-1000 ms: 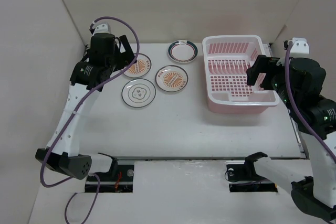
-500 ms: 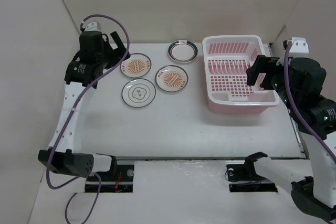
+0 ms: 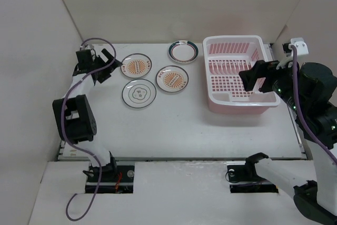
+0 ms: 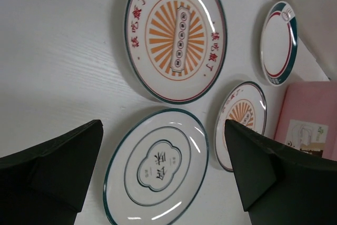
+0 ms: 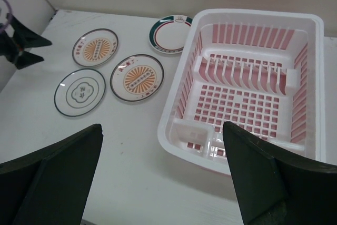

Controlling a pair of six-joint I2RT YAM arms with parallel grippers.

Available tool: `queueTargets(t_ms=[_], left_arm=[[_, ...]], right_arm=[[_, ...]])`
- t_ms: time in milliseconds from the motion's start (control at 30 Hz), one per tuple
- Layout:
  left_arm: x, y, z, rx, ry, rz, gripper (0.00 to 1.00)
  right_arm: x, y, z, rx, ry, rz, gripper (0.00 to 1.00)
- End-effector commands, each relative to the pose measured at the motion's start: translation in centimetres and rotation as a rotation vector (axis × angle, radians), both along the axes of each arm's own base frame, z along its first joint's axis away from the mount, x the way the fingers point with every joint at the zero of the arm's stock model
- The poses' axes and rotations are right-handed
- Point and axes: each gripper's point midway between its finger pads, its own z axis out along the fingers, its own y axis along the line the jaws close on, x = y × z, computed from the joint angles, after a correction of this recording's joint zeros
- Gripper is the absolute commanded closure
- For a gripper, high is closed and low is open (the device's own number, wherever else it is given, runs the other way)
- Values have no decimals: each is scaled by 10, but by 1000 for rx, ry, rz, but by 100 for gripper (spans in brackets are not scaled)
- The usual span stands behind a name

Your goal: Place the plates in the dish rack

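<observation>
The closer orange-centred plate lies below my left gripper and to its right in the top view, so I should lower it that way onto that plate's facing rim (image 3: 122, 69) (image 4: 135, 75).
Four white plates lie flat on the table, left of the dish rack (image 3: 231, 39). Two have orange centres (image 3: 136, 66) (image 3: 172, 78), one has thin dark rings (image 3: 139, 93), and one has a teal rim (image 3: 183, 51). My left gripper (image 3: 107, 65) is low at the table's left, open and empty, facing the plates. In the left wrist view the ringed plate (image 4: 158, 164) lies between its open jaws (image 4: 162, 130), with an orange plate (image 4: 176, 35) beyond. My right gripper (image 3: 251, 77) hangs open and empty above the empty rack (image 5: 258, 13).
White walls close in the table on the left, back and right. The rack's upright prongs (image 5: 247, 75) stand in a row across its middle. Bare tabletop (image 3: 174, 125) lies in front of the plates and rack.
My left arm has swung left and down, off the left orange plate, and now sits low by the table's left edge. My right gripper has shifted slightly left over the rack.
</observation>
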Motion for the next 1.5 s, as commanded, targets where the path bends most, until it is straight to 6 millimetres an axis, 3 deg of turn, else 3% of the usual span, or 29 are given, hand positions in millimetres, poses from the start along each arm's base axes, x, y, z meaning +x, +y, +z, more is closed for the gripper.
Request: queueTargets(t_ms=[0, 100, 200, 233, 400, 500, 600, 767, 833, 867, 933, 967, 1067, 1167, 1300, 1467], left_arm=[[29, -1, 15, -54, -202, -80, 0], [42, 0, -25, -86, -137, -78, 0], [54, -2, -41, -94, -109, -73, 0], [55, -1, -61, -105, -64, -70, 2], [67, -10, -84, -161, -48, -89, 5], [76, -11, -94, -199, -40, -83, 12], [82, -25, -108, -221, -17, -107, 18], [97, -30, -113, -226, -4, -96, 23], [97, -30, -123, -233, 26, -93, 29], [104, -28, -115, -224, 15, -85, 35], [101, -27, -128, -227, 56, -73, 40], [107, -24, -122, -225, 49, -59, 47], [104, -22, -135, -222, 105, -35, 79], [106, -18, -143, -221, 148, -6, 97], [110, -20, -150, -207, 182, -3, 100], [123, -17, -126, -183, 123, -21, 100]], right_arm=[[-6, 8, 21, -1, -94, 61, 0], [-8, 8, 24, -12, -107, 64, 0], [-9, 9, 28, -17, -119, 75, 0], [-12, 8, 30, -14, -128, 74, 0], [-13, 7, 27, -35, -123, 77, 0], [-6, 9, 23, -41, -105, 78, 0], [-3, 10, 21, -45, -96, 78, 0], [4, 13, 18, -49, -84, 79, 0], [6, 14, 20, -49, -84, 79, 0], [6, 15, 20, -40, -82, 77, 0], [8, 16, 24, -26, -86, 75, 0], [7, 16, 28, -22, -96, 75, 0], [6, 16, 34, 5, -108, 71, 0], [5, 16, 40, 12, -127, 71, 0], [15, 16, 32, 6, -92, 49, 0], [29, 20, 3, -36, 12, 42, 0]])
